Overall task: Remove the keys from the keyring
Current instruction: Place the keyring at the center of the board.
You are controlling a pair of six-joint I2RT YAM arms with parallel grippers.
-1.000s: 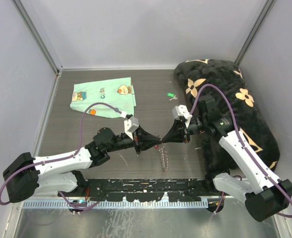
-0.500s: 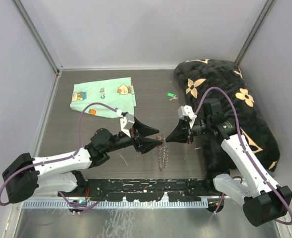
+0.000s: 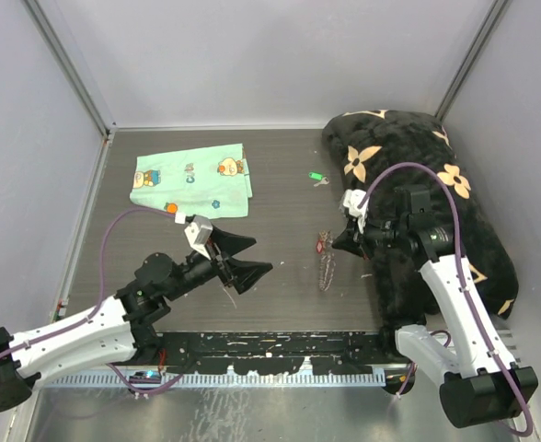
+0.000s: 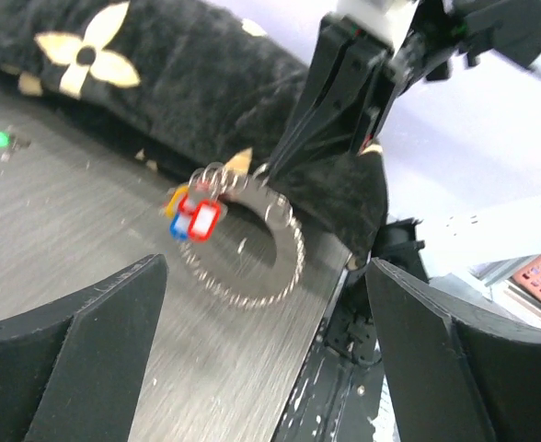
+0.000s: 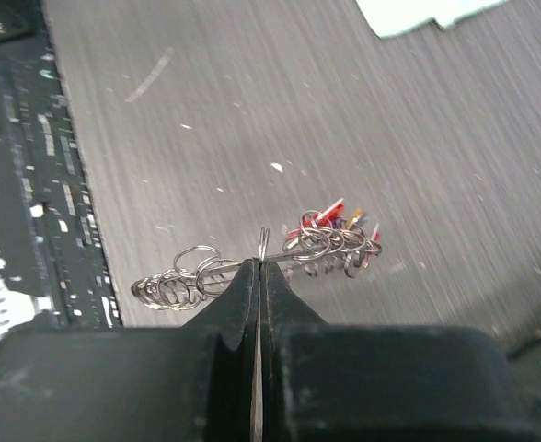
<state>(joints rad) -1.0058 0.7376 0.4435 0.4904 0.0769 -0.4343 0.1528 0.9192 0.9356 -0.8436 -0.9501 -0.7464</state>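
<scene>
I will move my right gripper down and toward the black cushion and let go of the hanging keyring on the bare tabletop beside it, because that spot is clear.
The keyring hangs over the table from my right gripper, which is shut on its wire. In the right wrist view the closed tips pinch the wire of the keyring, with small rings bunched to either side. The keys, red and orange heads among them, cluster at one end. The left wrist view shows the keyring as a fringed loop, with the red and blue keys at its top. My left gripper is open and empty, well left of the ring. A loose green key lies further back.
A mint-green cartoon-print cloth lies at the back left with a small orange piece at its edge. A black cushion with tan flowers fills the right side, close behind the right arm. Grey walls enclose the table.
My left gripper has opened, let go of the keyring and drawn back to the left. The right gripper has carried the ring to the right, staying shut on it.
</scene>
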